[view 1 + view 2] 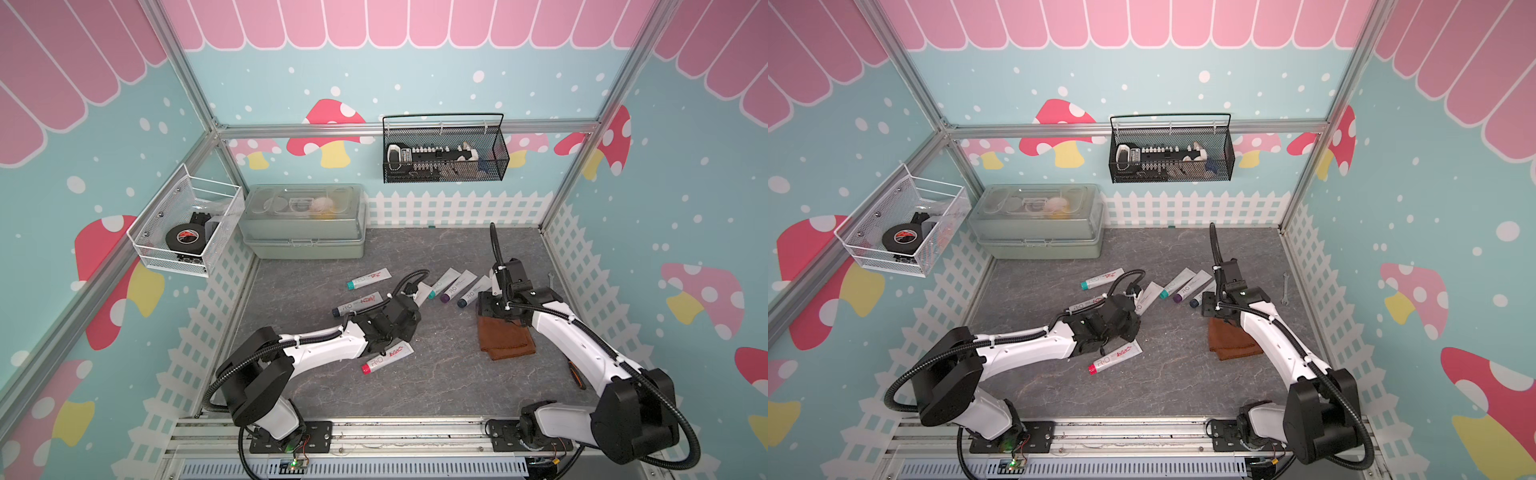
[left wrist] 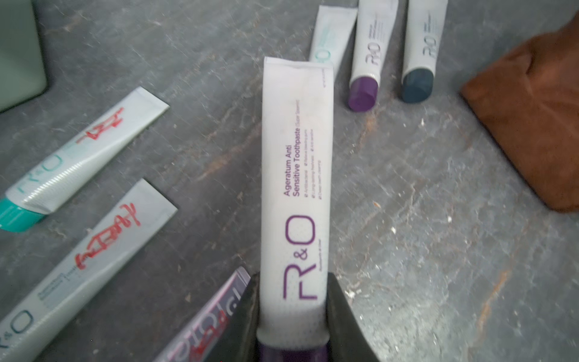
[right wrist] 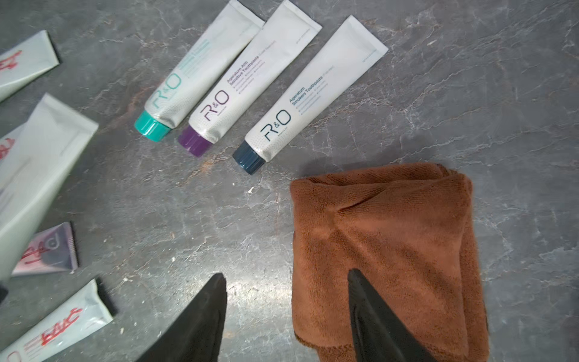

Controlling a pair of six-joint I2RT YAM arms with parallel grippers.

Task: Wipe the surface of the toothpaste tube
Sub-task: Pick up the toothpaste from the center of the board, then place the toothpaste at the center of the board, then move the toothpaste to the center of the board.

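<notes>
My left gripper holds this tube, which is clean too. It should next move outward and down and release the tube on the bare tabletop (image 1: 1160, 277) (image 2: 283, 36) beside the clean teal-capped tube.
My left gripper (image 2: 293, 282) is shut on a white toothpaste tube (image 2: 296, 163) with a purple cap, gripping it just above the cap. The tube is clean of marks and points away over the table; in both top views it sticks out past the gripper (image 1: 423, 291) (image 1: 1148, 296). The folded brown cloth (image 3: 385, 238) lies on the grey table (image 1: 440, 374). Just above its edge, my right gripper (image 3: 286, 274) stands open: one finger (image 3: 369, 307) is over the cloth, the other over bare table. Nothing is between them.
Three clean tubes with teal (image 3: 200, 78), purple (image 3: 247, 81) and dark blue (image 3: 307, 97) caps lie side by side beyond the cloth. Tubes with red scribbles (image 1: 369, 278) (image 1: 357, 304) (image 1: 386, 357) lie around the left arm. A green lidded box (image 1: 305, 220) stands at the back left, a wrench (image 1: 1285, 286) at the right edge.
</notes>
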